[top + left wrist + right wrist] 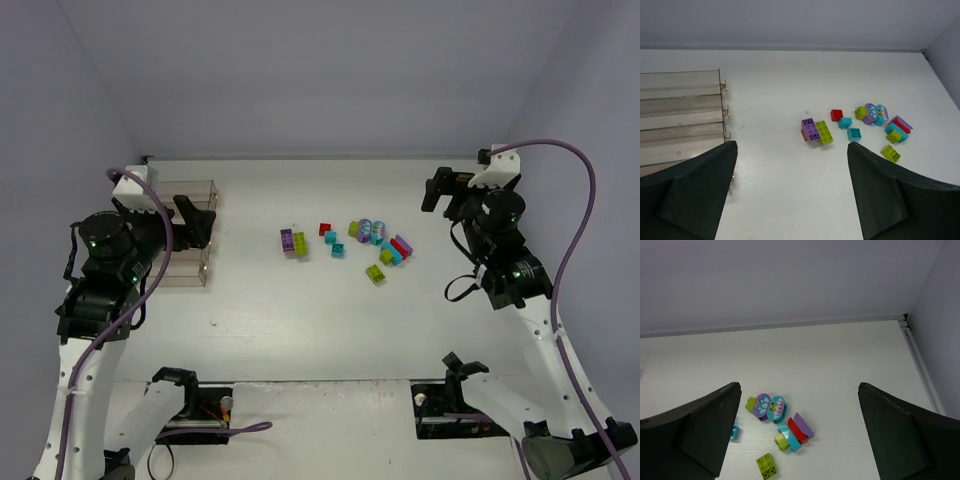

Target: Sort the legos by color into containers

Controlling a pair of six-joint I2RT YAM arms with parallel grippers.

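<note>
The near cyan brick [338,250] [854,134] lies below to the right in the top view with its sides clear, so my left gripper will go that way and down astride it next.
The legos lie in a loose cluster mid-table: a purple and lime pair [293,242], a red brick [325,229], cyan bricks [333,244], two round printed pieces [371,231], a red-purple-cyan stack [397,248] and a lone lime brick [375,273]. The clear containers [186,232] stand at the left. My left gripper [195,222] is open and empty over the containers; in its wrist view the bins [680,120] lie left and the purple and lime pair [817,131] ahead. My right gripper [447,195] is open and empty, right of the cluster; the stack [797,429] shows below it.
White walls close the table at the back and both sides. Two black mounts [185,385] [460,375] sit near the front edge by the arm bases. Purple cables [570,240] run along both arms.
</note>
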